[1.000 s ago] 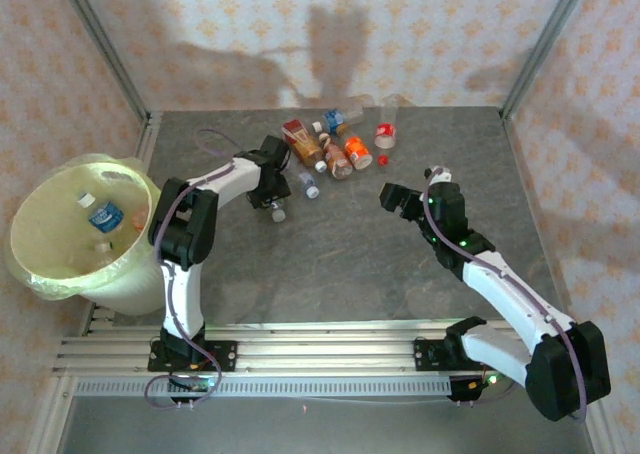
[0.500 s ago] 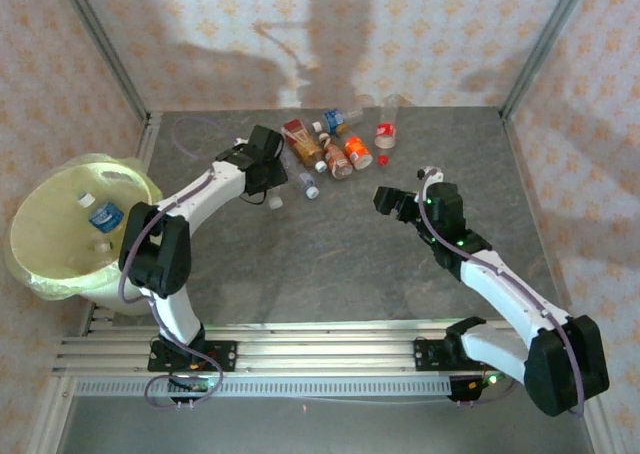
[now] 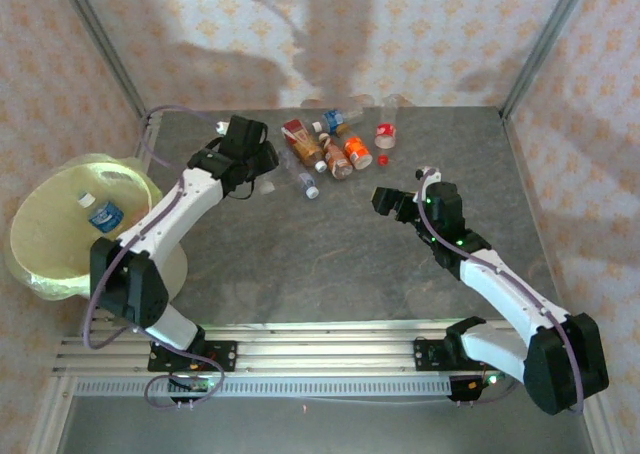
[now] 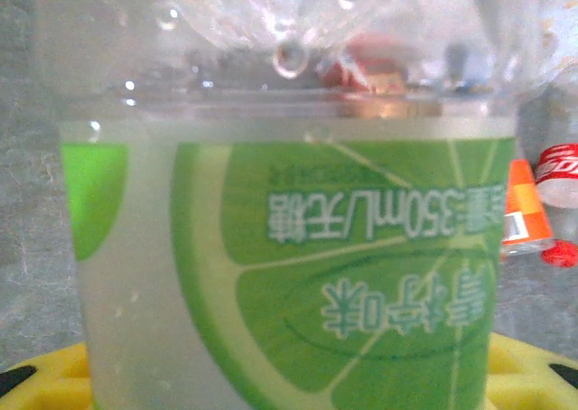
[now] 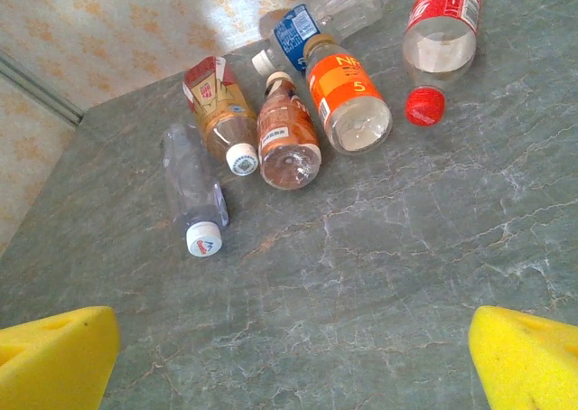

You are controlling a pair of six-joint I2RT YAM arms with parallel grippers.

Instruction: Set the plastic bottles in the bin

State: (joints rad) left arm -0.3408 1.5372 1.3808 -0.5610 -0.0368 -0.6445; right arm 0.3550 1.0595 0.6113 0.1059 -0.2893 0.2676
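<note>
The bin's opening is on my left gripper's side away from the bottle pile. I will move that gripper across over the bin's rim next and release the bottle inside.
A clear plastic bottle with a green lime label sits sideways between the yellow pads of my left gripper, which is shut on it. From above, the left gripper hangs over the table's back left, between the bin and the bottle pile. The bin is a pale bucket with a yellow-green liner, and a blue-labelled bottle lies inside. My right gripper is open with nothing in it. It faces several lying bottles: a clear one with a white cap, an orange-labelled one and a red-labelled one.
A loose red cap lies by the red-labelled bottle. Wallpapered walls with metal corner posts close in the grey marble table. The arms' mounting rail runs along the near edge.
My left arm has swung left and back, carrying the green-labelled bottle away from the pile toward the bin. The right gripper has crept slightly left and stays open.
</note>
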